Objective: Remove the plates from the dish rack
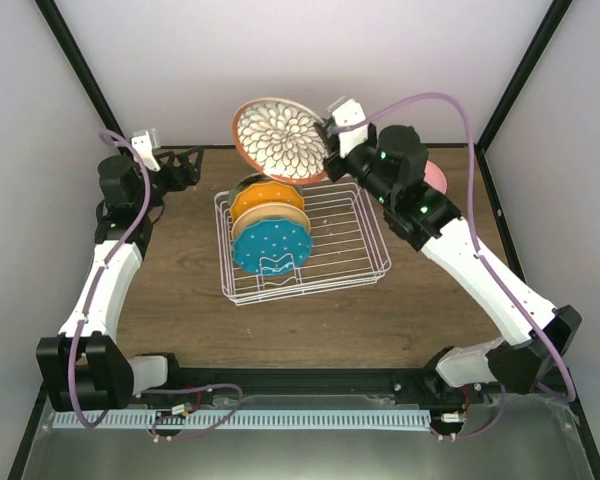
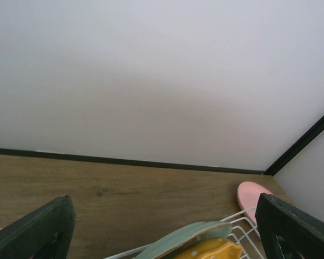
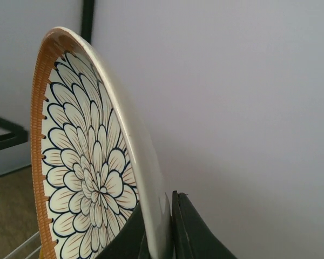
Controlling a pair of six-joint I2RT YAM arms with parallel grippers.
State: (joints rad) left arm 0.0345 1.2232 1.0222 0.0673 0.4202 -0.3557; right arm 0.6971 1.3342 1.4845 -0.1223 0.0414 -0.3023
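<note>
The tabletop beside the rack is bare on the near side of the pink plate. I will next swing my right gripper down and to its right there in the top view, then lower and release the plate with the flower pattern.
My right gripper [image 1: 325, 135] is shut on the rim of the brown-floral white plate [image 1: 277, 140] and holds it upright in the air above the back of the white wire dish rack [image 1: 365, 262]. The wrist view shows that plate [image 3: 86, 178] pinched between the fingers [image 3: 191, 232]. In the rack stand a sage green plate [image 1: 248, 184], a dotted orange plate [image 1: 268, 197], a pale yellow-orange plate [image 1: 270, 216] and a dotted teal plate [image 1: 272, 246]. A pink plate [image 1: 436, 177] lies on the table behind the right arm. My left gripper [image 1: 185, 165] is open and empty, left of the rack.
The wooden table [image 1: 170, 290] is framed by black posts and white walls. The left wrist view shows the green plate's rim [image 2: 189, 237], the orange plate [image 2: 216, 252] and the pink plate [image 2: 251, 197] near the back right corner.
</note>
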